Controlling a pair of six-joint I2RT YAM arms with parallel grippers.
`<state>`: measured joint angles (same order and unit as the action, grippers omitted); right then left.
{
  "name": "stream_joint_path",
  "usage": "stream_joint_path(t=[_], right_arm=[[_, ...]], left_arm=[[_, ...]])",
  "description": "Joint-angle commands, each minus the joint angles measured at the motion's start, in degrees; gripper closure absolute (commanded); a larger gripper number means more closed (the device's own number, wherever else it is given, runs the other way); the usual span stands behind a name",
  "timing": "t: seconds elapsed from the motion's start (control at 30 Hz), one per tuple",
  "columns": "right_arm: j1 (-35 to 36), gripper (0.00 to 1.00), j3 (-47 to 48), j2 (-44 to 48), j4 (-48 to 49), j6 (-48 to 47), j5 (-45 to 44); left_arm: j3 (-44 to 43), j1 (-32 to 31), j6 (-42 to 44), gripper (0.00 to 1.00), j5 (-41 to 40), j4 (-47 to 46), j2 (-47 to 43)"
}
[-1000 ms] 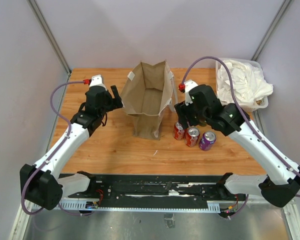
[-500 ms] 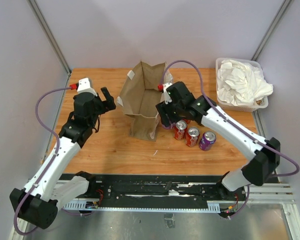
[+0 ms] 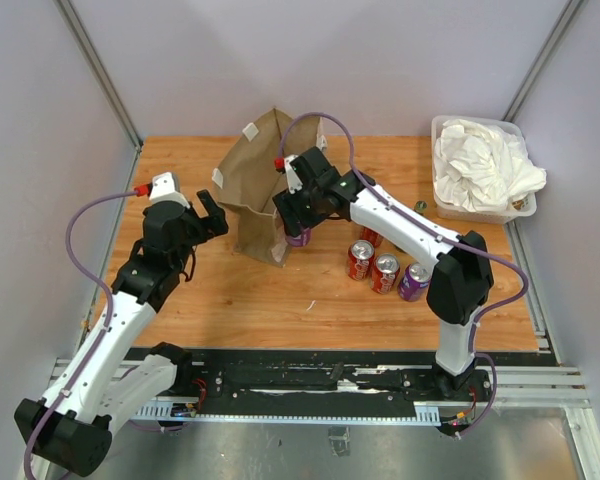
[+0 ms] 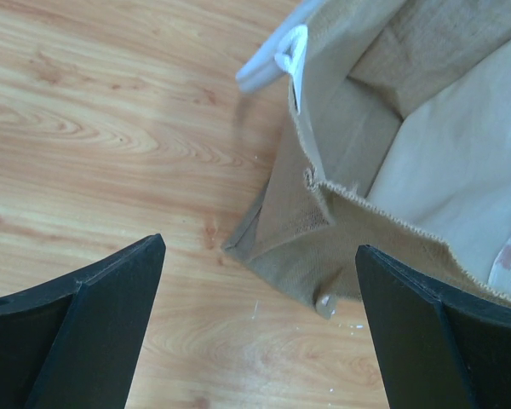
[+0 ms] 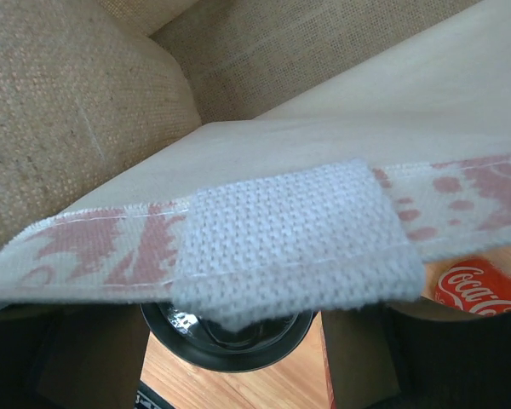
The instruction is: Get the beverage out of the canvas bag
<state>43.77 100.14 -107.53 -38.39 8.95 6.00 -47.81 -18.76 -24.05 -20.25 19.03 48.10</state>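
My right gripper should carry the purple can right in the top view, over the clear wood beside the red cans below, then lower and release it.
The tan canvas bag (image 3: 252,190) stands crumpled and leaning at the back middle of the table. My right gripper (image 3: 298,218) is against its right side, with a white strap tab (image 5: 289,247) draped over the jaws. The fingers close on a dark round can end (image 5: 230,336); in the top view a purple can (image 3: 298,238) shows under the gripper. My left gripper (image 3: 212,205) is open and empty just left of the bag. Its view shows its gripper (image 4: 260,341) over bare wood near the bag's bottom corner (image 4: 324,230).
Two red cans (image 3: 358,260) (image 3: 385,272) and a purple can (image 3: 414,282) stand right of the bag, with another red can (image 3: 372,236) behind them; one red can shows in the right wrist view (image 5: 485,285). A clear tub of white cloths (image 3: 480,170) sits at the back right.
My right gripper has swung left from beside the cans to the bag's right side. The bag has shifted left and still stands open. My left gripper has drawn back a little to the left.
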Motion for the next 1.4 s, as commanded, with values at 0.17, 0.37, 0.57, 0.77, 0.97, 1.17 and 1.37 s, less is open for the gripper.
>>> stream_joint_path(t=[0.17, 0.37, 0.57, 0.77, 0.97, 1.17, 1.37], right_arm=[[-0.52, 0.99, -4.19, 4.00, 2.88, -0.69, -5.09], [-1.86, 0.99, -11.00, 7.25, 5.23, -1.64, -7.24], [-4.76, 0.99, -16.54, 8.73, 10.66, -1.92, -6.55], [-7.08, 0.99, -19.15, 8.11, 15.79, -4.28, -8.19], [-9.63, 0.99, -24.00, 8.34, 22.96, -6.63, -8.46], [-12.29, 0.99, -25.51, 6.89, 24.32, -6.43, -6.32], [-13.01, 0.86, -25.94, 5.63, 23.53, -5.66, -4.43]], left_arm=[[2.64, 0.44, -2.34, 0.00, 2.32, 0.10, -1.41], [3.89, 0.44, -3.47, 0.00, 3.78, 0.00, -1.20], [5.03, 0.43, -3.89, 0.00, 4.38, 0.38, -1.44], [6.32, 0.41, -4.21, 0.00, 5.35, 0.43, -2.32], [7.61, 0.48, -4.93, 0.00, 5.90, 0.57, -3.00], [7.84, 0.45, -4.86, 0.00, 6.28, 0.56, -2.67], [7.74, 0.41, -5.11, 0.00, 6.70, 0.30, -2.06]])
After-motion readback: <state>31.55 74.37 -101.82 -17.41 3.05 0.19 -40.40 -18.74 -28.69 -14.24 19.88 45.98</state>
